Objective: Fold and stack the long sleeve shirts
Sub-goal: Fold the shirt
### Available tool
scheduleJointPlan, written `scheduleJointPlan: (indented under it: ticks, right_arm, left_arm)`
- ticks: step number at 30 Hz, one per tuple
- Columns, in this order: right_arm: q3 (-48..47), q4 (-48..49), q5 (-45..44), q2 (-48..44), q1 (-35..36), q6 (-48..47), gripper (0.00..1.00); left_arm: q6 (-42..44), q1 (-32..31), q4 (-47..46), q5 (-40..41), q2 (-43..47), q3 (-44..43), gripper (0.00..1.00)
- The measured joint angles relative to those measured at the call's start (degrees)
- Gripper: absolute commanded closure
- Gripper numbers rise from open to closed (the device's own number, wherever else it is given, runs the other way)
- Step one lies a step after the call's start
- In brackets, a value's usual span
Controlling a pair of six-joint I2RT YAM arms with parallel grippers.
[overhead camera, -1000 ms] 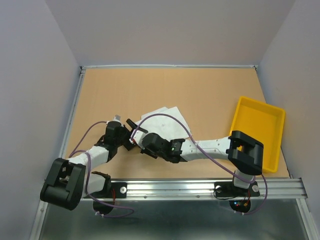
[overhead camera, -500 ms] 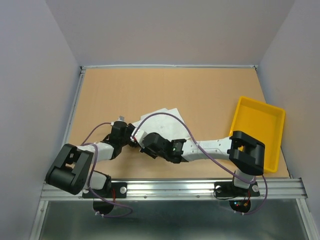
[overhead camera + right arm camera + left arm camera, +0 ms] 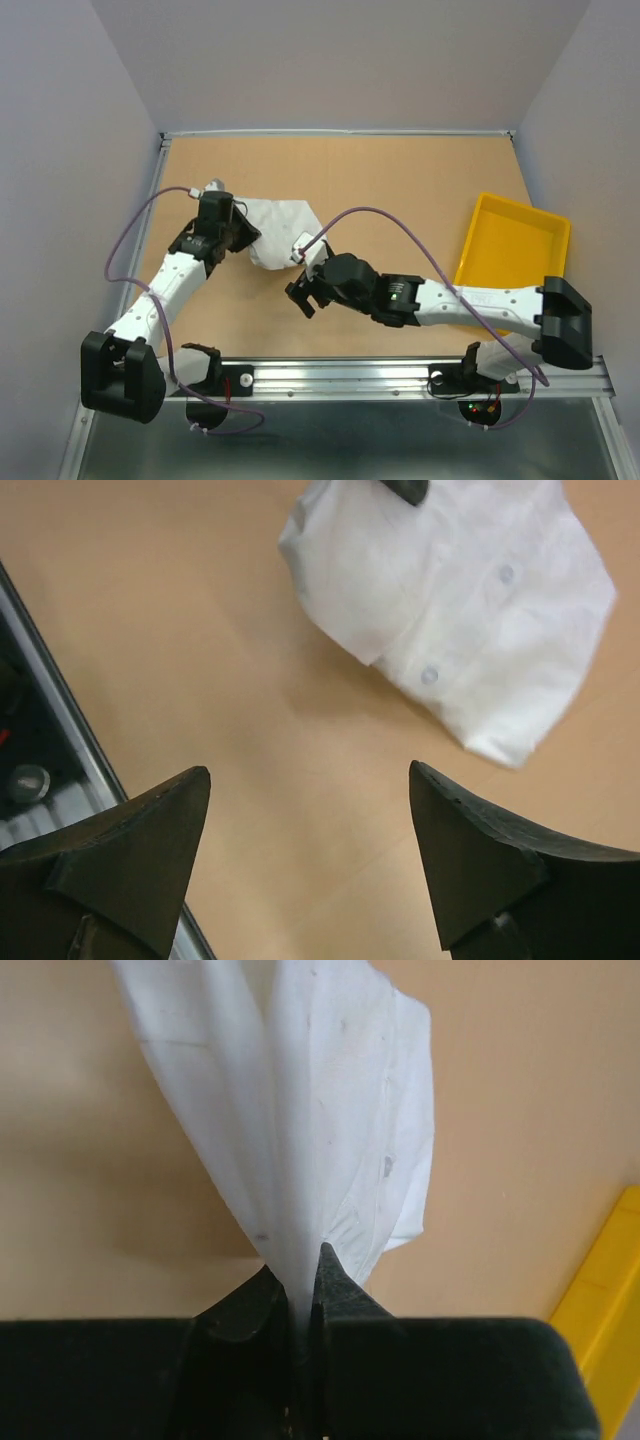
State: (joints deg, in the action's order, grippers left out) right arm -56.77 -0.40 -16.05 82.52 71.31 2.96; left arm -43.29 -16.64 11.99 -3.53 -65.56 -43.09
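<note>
I will take the pinched edge across the shirt toward the yellow tray with my left gripper and release it on roomy, bare tabletop.
One white long sleeve shirt [image 3: 283, 226] lies bunched and folded on the wooden table, left of centre. My left gripper [image 3: 243, 233] is shut on the shirt's left edge. In the left wrist view the fabric [image 3: 318, 1110] fans out from between the closed jaws of that gripper [image 3: 301, 1263]. My right gripper [image 3: 304, 291] hangs open just in front of the shirt, apart from it. In the right wrist view its fingers [image 3: 308, 774] stand wide over bare table. The buttoned shirt [image 3: 470, 610] lies beyond them.
A yellow tray [image 3: 487, 222] stands at the right edge of the table, also seen as a tray corner [image 3: 612, 1290] in the left wrist view. The metal rail [image 3: 400, 375] runs along the near edge, and the rail [image 3: 45, 730] shows left of the right fingers.
The left gripper shut on the shirt and drew it back and left, bunching it. The right gripper let go, opened and rose.
</note>
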Motion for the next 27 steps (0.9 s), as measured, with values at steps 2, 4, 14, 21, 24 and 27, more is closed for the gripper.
scheduleJointPlan:
  ticks: [2,4,14,21,24,27]
  right_arm:
    - [0.68,-0.02,-0.09,-4.09,0.00,0.98,0.12]
    - [1.81,-0.35,-0.48,-8.83,0.00,2.10,0.12]
    - [7.26,-3.54,-3.41,-18.38,-0.02,5.73,0.12]
    - [11.08,-5.77,-5.27,-24.85,-0.04,8.35,0.12]
    - [11.89,-6.12,-6.10,-27.47,-0.04,9.38,0.12]
    - [12.72,-7.06,-7.15,-29.99,-0.04,10.23,0.12]
  left_arm:
    - [4.85,3.37,7.48,3.10,-0.76,-7.37,0.88]
    - [9.64,5.49,15.32,7.15,-3.67,-17.14,0.88]
    - [24.35,5.29,41.24,26.67,-24.24,-61.53,0.90]
    - [28.26,-9.27,46.64,35.69,-44.78,-67.80,0.90]
    - [28.46,-17.14,46.93,36.50,-57.55,-70.84,0.94]
    - [28.15,-23.04,48.28,36.28,-65.46,-74.31,0.94]
